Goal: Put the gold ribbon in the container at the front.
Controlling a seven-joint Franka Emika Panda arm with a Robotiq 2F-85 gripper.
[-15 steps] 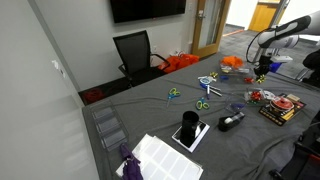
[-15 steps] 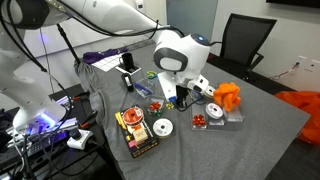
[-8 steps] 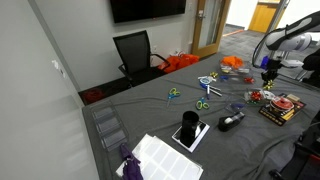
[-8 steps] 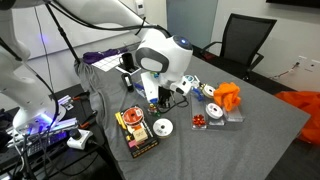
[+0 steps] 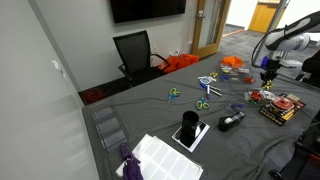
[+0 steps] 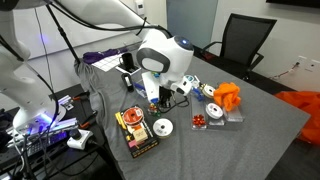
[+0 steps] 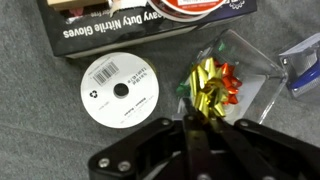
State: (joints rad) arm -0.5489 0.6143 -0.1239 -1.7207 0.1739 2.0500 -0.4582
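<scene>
The bow is hanging at the container's edge. My gripper should next move over the container's middle, to the right of the bow in the wrist view, and go down.
In the wrist view my gripper comes in from the bottom, its fingers shut on the gold ribbon, a shiny gold bow. The bow hangs at the near edge of a clear plastic container that holds a red ribbon and a green ribbon. In both exterior views the gripper hovers low over the grey table near the container; the bow shows under its fingers in the first.
A white tape spool lies left of the container. A box of nitrile gloves sits beyond it, also in an exterior view. An orange bag, scissors and a black chair are further off.
Over the last second the arm shifted a little with the gold ribbon, staying near the gloves box and clear container. It has moved only a little in the last half second.
</scene>
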